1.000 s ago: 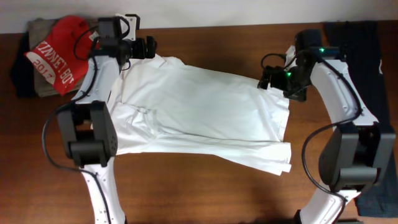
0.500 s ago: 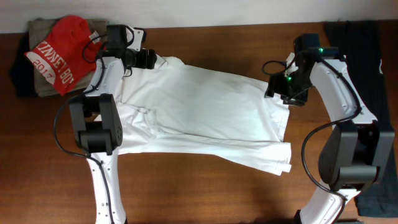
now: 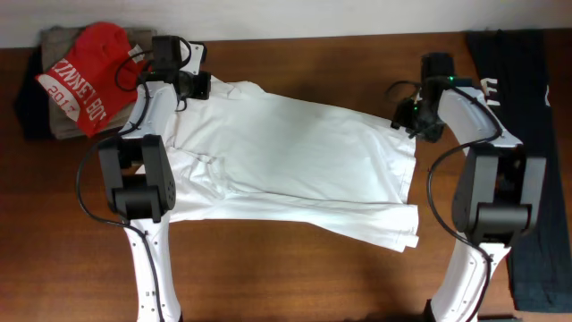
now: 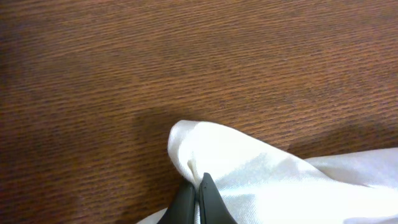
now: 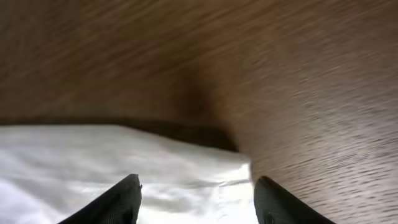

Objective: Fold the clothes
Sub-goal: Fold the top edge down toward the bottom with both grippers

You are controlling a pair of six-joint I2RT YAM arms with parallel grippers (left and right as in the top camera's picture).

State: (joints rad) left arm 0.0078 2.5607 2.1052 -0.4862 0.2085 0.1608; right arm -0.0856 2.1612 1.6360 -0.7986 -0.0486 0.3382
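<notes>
The left gripper rises with the shirt's pinched corner next, comes back and lowers onto the shirt's wrinkled near part to release it, as the far half lies unfolded.
The clothes, one plain white T-shirt point(image 3: 286, 156), lie spread flat across the middle of the wooden table. At the shirt's far left corner my left gripper point(image 3: 206, 87) is low over the cloth. The left wrist view shows that gripper point(image 4: 198, 182) shut on a small raised fold of the white cloth point(image 4: 249, 168). My right gripper point(image 3: 405, 118) is at the shirt's far right corner. The right wrist view shows it point(image 5: 198, 182) open, its two fingers set apart on either side of the corner of the white cloth point(image 5: 93, 152).
A red shirt with white lettering point(image 3: 85, 80) lies on a pile of grey and dark clothes at the far left corner. A long dark garment point(image 3: 518, 72) runs down the table's right edge. Bare wood point(image 3: 295, 268) shows in front of the shirt.
My left gripper has shut on the shirt's far left corner. My right gripper has narrowed and shifted slightly right, to the shirt's far right corner.
</notes>
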